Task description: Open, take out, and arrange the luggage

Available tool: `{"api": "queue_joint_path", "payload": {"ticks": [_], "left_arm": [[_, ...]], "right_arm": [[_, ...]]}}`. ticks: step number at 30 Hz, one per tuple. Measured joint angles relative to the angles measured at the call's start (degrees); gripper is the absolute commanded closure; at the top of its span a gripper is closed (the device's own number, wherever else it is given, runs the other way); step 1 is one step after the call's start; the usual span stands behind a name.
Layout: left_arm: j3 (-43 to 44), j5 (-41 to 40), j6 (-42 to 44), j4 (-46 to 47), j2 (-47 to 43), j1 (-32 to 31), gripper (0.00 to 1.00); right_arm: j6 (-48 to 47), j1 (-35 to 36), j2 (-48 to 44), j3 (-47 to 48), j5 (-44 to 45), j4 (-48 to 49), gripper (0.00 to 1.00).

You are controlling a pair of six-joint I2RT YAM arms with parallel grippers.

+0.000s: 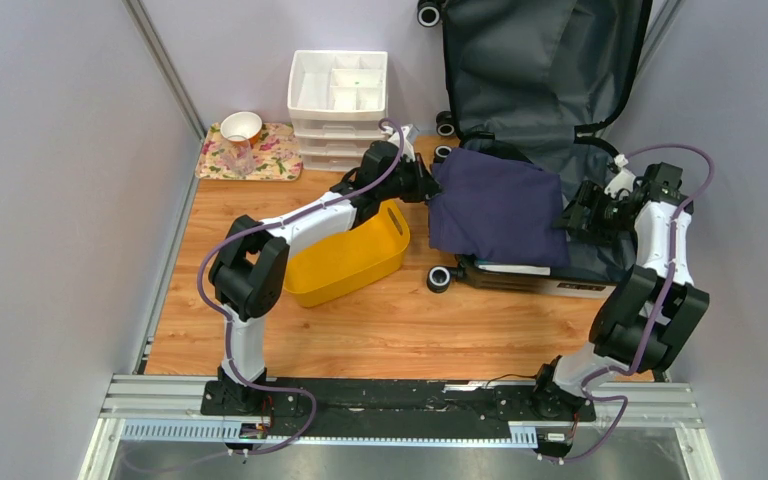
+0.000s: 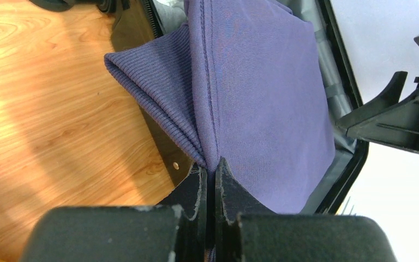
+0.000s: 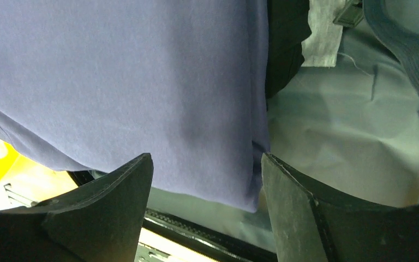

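I will slide my right gripper to the left in the top view next, onto the garment's loose edge, because my left gripper holds the opposite edge.
The luggage lies open at the back right, its dark grey lined lid leaning on the wall. A folded purple garment rests across its lower half and hangs over the left rim. My left gripper is shut on the garment's left edge; in the left wrist view the cloth is pinched between the closed fingertips. My right gripper stands open at the garment's right edge. In the right wrist view the cloth's corner lies between the spread fingers, above the grey lining.
A yellow bin sits on the wooden table just under the left arm. Behind it are a white drawer organizer and a floral tray carrying a bowl and a cup. A black luggage wheel points toward the table's middle.
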Motion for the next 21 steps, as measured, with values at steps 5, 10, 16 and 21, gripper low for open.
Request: {"api": "queue_joint_path", "payload": {"ticks": [5, 10, 16, 21], "left_arm": [[-0.09, 0.31, 1.33, -0.76, 0.00, 0.31, 1.00], [-0.09, 0.98, 1.90, -1.20, 0.00, 0.46, 1.00], [0.28, 2.21, 2.08, -1.60, 0.00, 0.72, 1.00], [1.55, 3.61, 2.89, -2.14, 0.15, 0.90, 1.00]], "right_arm": [[2.29, 0.17, 3.13, 0.02, -1.68, 3.56, 0.23], [3.67, 1.49, 7.96, 0.50, -3.10, 5.57, 0.22], [4.09, 3.13, 11.80, 1.27, -5.22, 5.88, 0.70], [3.23, 3.15, 12.85, 5.75, -10.14, 1.11, 1.00]]}}
